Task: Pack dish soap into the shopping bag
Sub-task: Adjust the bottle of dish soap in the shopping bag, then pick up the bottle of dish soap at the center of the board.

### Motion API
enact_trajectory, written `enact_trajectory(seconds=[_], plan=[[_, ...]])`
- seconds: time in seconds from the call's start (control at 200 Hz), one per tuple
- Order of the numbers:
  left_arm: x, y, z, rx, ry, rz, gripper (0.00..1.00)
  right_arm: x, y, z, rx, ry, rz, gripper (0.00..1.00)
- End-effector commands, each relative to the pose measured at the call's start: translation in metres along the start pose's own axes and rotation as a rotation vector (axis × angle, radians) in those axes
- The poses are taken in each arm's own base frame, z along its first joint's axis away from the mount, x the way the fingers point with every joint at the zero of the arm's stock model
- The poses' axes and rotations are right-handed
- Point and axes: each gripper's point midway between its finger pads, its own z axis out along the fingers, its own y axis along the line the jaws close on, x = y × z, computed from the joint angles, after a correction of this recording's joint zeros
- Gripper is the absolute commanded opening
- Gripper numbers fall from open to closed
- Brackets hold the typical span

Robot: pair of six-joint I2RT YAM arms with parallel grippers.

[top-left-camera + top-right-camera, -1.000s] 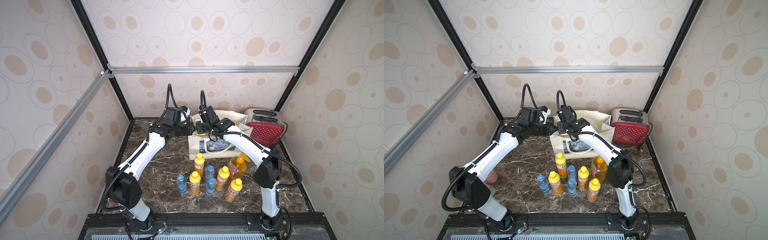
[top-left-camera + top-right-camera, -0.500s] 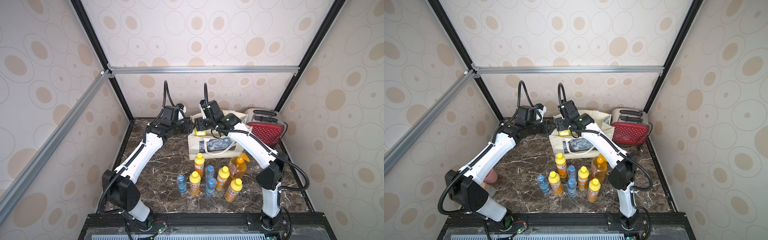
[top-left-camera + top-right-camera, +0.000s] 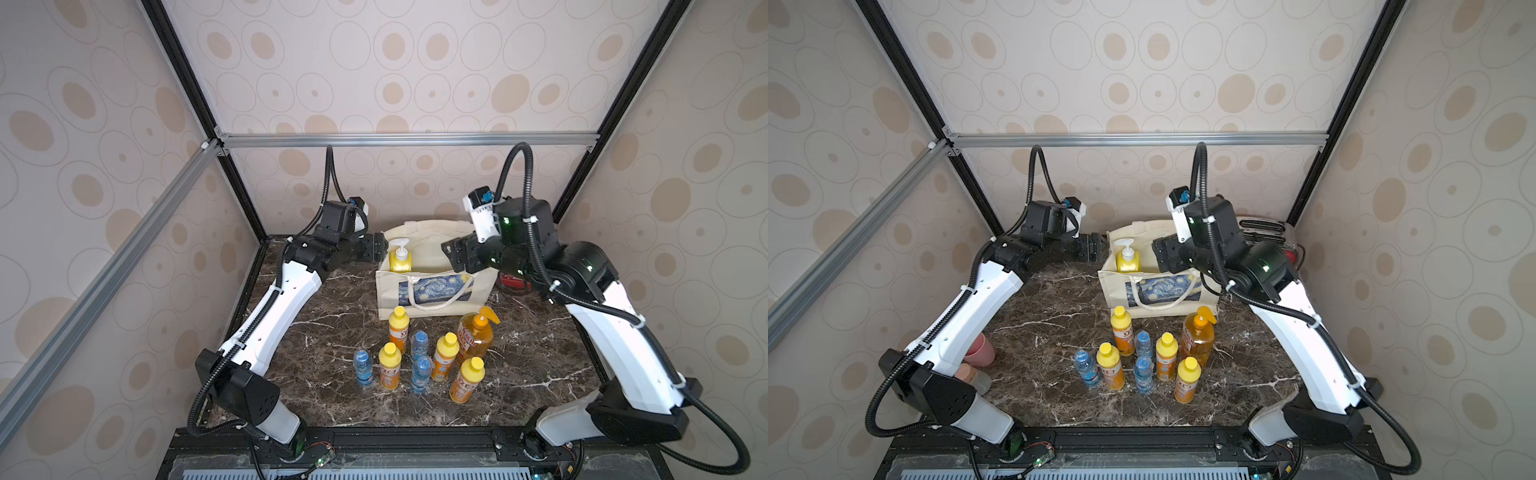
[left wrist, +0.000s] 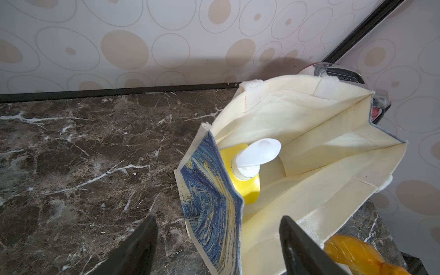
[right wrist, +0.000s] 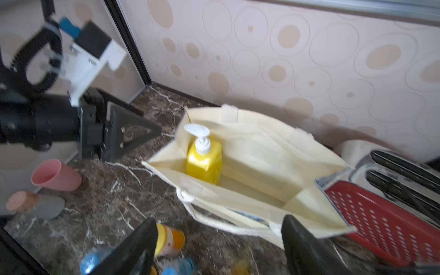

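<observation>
Next, my right gripper draws back from the bag (image 3: 390,291) and lowers onto the amber pump bottle's neck (image 3: 480,321), since that stands below it, nearer my base.
The shopping bag (image 3: 390,291) (image 3: 1113,286) stands open at the back of the table. The yellow pump bottle of dish soap (image 3: 401,261) (image 3: 1128,261) (image 4: 246,188) (image 5: 203,164) stands upright inside its left end. My left gripper (image 3: 380,250) (image 4: 217,219) is open beside that end, touching nothing. My right gripper (image 3: 451,254) (image 5: 219,221) hangs open and empty above the bag's right end. In front of the bag stand the amber pump bottle (image 3: 475,338) (image 3: 1197,337) and several small orange yellow-capped bottles (image 3: 399,330).
Small blue-capped water bottles (image 3: 363,369) stand mixed in with the orange ones. A red toaster (image 3: 1266,232) (image 5: 381,207) sits to the right of the bag. A pink cup (image 3: 980,351) (image 5: 56,176) and a standing clear jar with a lid (image 5: 38,206) are by the left arm's base.
Both grippers have opened. The right one let go of the yellow pump bottle, now in the bag, and swung back to the right. The left one drew slightly off the bag's edge.
</observation>
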Motion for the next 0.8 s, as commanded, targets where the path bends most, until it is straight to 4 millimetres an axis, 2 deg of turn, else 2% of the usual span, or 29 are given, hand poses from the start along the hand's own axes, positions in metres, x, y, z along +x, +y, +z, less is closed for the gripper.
enact_trajectory(seconds=[0.0, 0.115, 0.235, 0.406, 0.626, 0.796], plan=[[0.014, 0.010, -0.005, -0.053, 0.016, 0.043, 0.80, 0.069, -0.018, -0.014, 0.064, 0.201, -0.063, 0.85], [0.025, 0.019, -0.008, -0.082, -0.008, 0.047, 0.81, 0.116, -0.025, -0.026, 0.065, 0.296, -0.051, 0.86], [0.033, 0.022, -0.008, -0.078, -0.048, 0.032, 0.83, 0.148, -0.028, -0.030, 0.062, 0.315, 0.002, 0.86], [0.048, 0.025, -0.007, -0.067, -0.054, 0.010, 0.83, 0.170, -0.029, -0.024, 0.059, 0.292, 0.054, 0.86], [0.053, 0.023, -0.007, -0.047, -0.055, 0.010, 0.83, 0.193, -0.040, -0.004, 0.144, 0.318, 0.084, 0.86], [0.045, 0.012, -0.007, 0.008, -0.072, -0.002, 0.84, 0.197, -0.041, 0.012, 0.166, 0.273, 0.127, 0.72]])
